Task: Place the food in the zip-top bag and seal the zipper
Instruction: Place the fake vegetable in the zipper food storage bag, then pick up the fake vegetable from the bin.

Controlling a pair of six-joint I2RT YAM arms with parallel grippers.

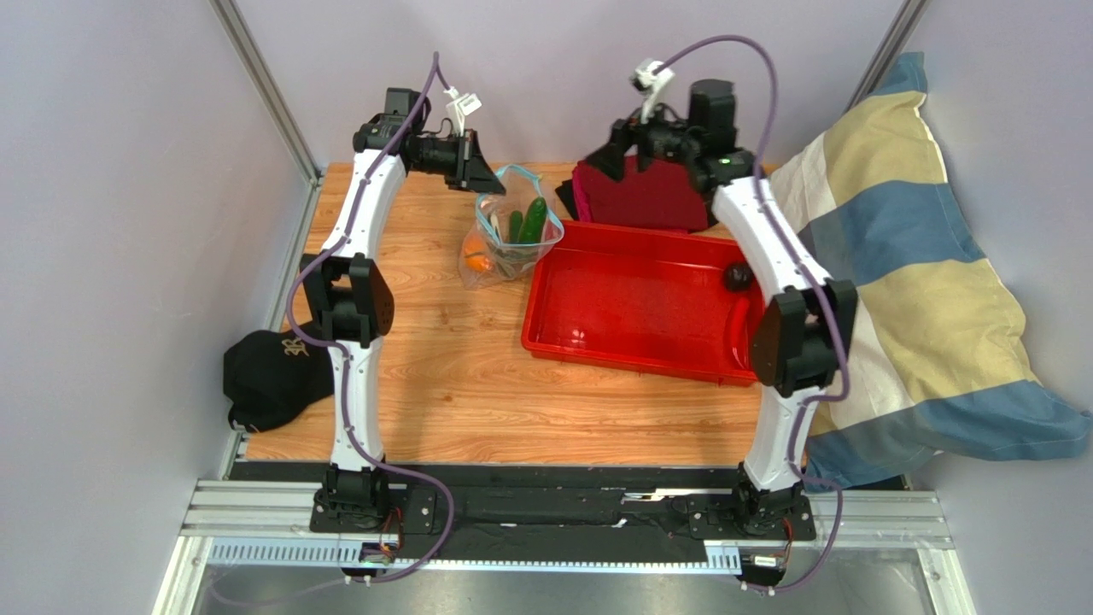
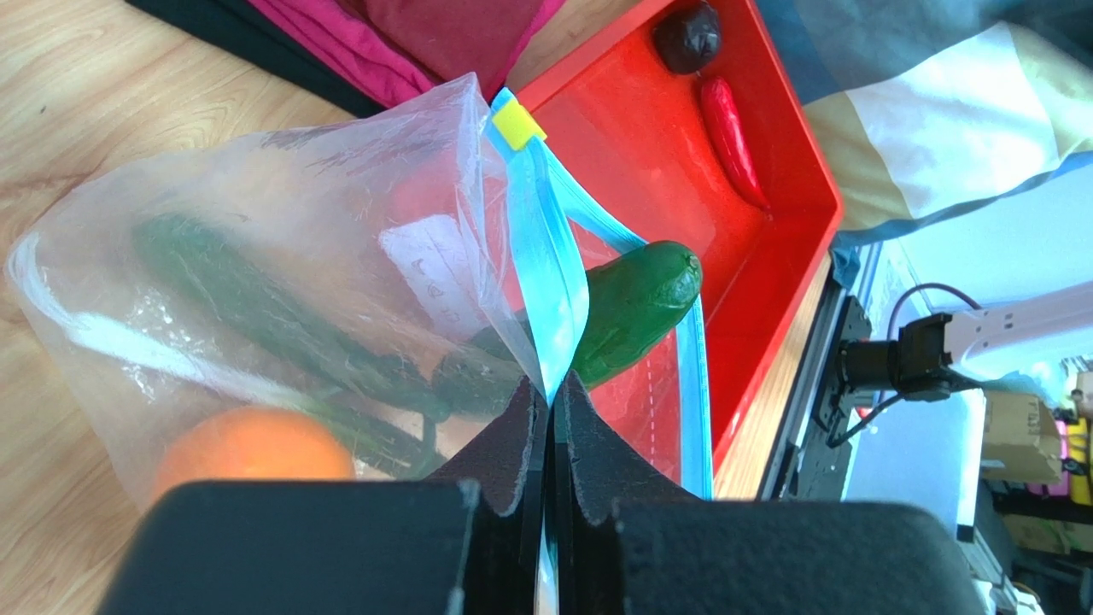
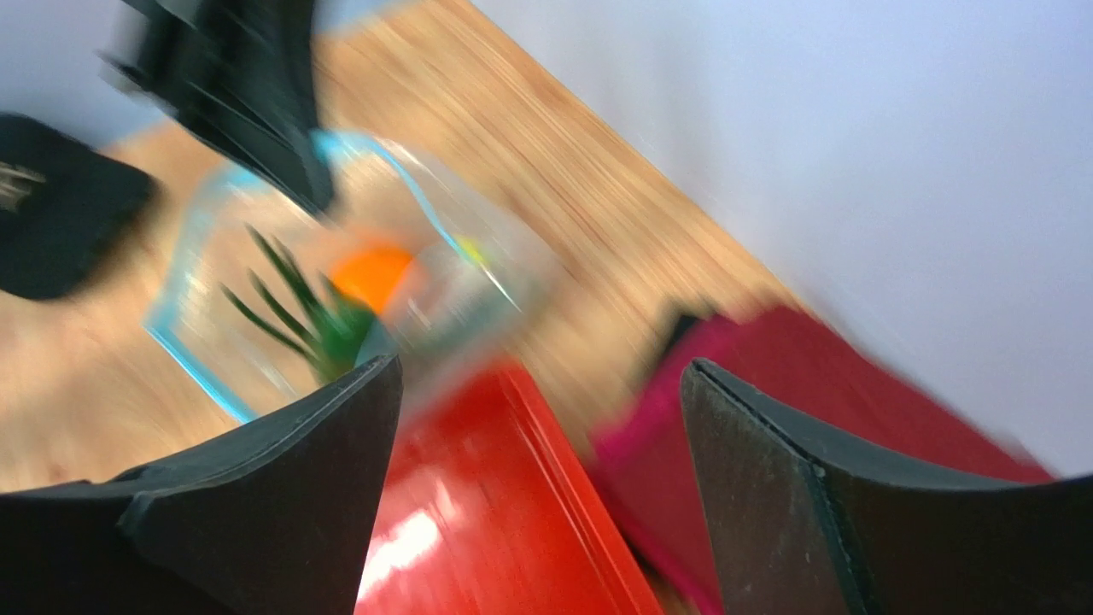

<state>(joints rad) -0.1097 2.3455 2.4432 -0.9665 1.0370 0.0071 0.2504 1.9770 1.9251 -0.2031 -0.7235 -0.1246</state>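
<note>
The small dark round piece [image 1: 738, 277] still lies in the tray outside the bag, so my right gripper moves back and down onto the piece next.
The clear zip-top bag [image 1: 511, 241] [image 2: 257, 295] stands mouth-up beside the red tray's left end. It holds an orange fruit [image 2: 250, 449], long green vegetables [image 2: 270, 320] and a green one [image 2: 635, 301] poking out of the mouth. My left gripper [image 2: 554, 397] [image 1: 477, 164] is shut on the bluish zipper strip [image 2: 545, 276] at the bag's far edge. A red chili [image 2: 734, 126] and a small dark round piece [image 2: 690, 36] [image 1: 737, 276] lie in the tray. My right gripper [image 3: 539, 385] [image 1: 601, 162] is open and empty above the tray's back left corner. Its view is blurred.
The red tray [image 1: 642, 308] lies right of centre. A maroon cloth [image 1: 648, 195] lies behind it. A black cap [image 1: 270, 372] sits at the table's left edge and a striped pillow [image 1: 924, 282] leans at the right. Walls close the back and sides.
</note>
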